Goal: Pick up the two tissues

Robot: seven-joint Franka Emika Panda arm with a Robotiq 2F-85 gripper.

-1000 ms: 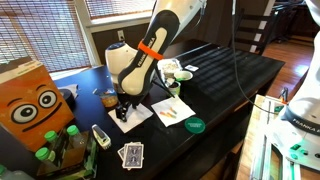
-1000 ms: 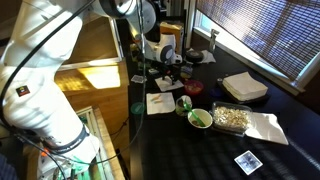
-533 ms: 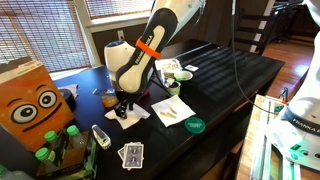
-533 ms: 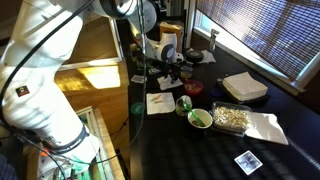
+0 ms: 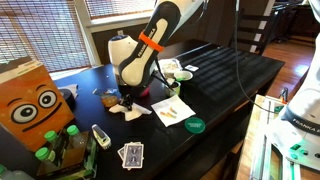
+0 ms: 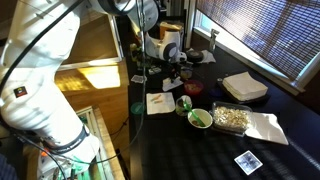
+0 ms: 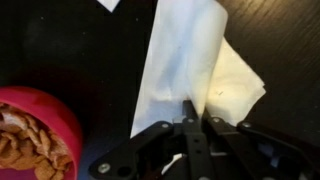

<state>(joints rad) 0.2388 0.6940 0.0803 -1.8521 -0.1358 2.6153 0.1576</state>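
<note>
The flat tissue is just back of my gripper, so my gripper should next carry the bunched tissue back and let it go onto the flat one.
In the wrist view, one white tissue (image 7: pixel 185 55) stands up in a creased fold, and my gripper (image 7: pixel 196 112) is shut on its lower edge. In an exterior view, the gripper (image 5: pixel 127 99) hangs just above the dark table with that tissue (image 5: pixel 131 109) bunched under it. The second tissue (image 5: pixel 171 108) lies flat to the right of the gripper with small orange bits on it. It also shows in an exterior view as a flat tissue (image 6: pixel 160 102) below the gripper (image 6: pixel 166 70).
A red bowl (image 7: pixel 35 135) of cereal sits close beside the gripper. A green lid (image 5: pixel 194 125), playing cards (image 5: pixel 131 154), an orange box with eyes (image 5: pixel 30 100) and green bottles (image 5: pixel 55 145) stand nearby. A thick white stack (image 6: pixel 245 87), a white bowl with a green spoon (image 6: pixel 200 118) and a snack tray (image 6: pixel 230 117) lie further off.
The jaws have gone from open to shut on the tissue. The tissue, flat a second ago, is now pinched and bunched up, and the wrist has risen slightly.
</note>
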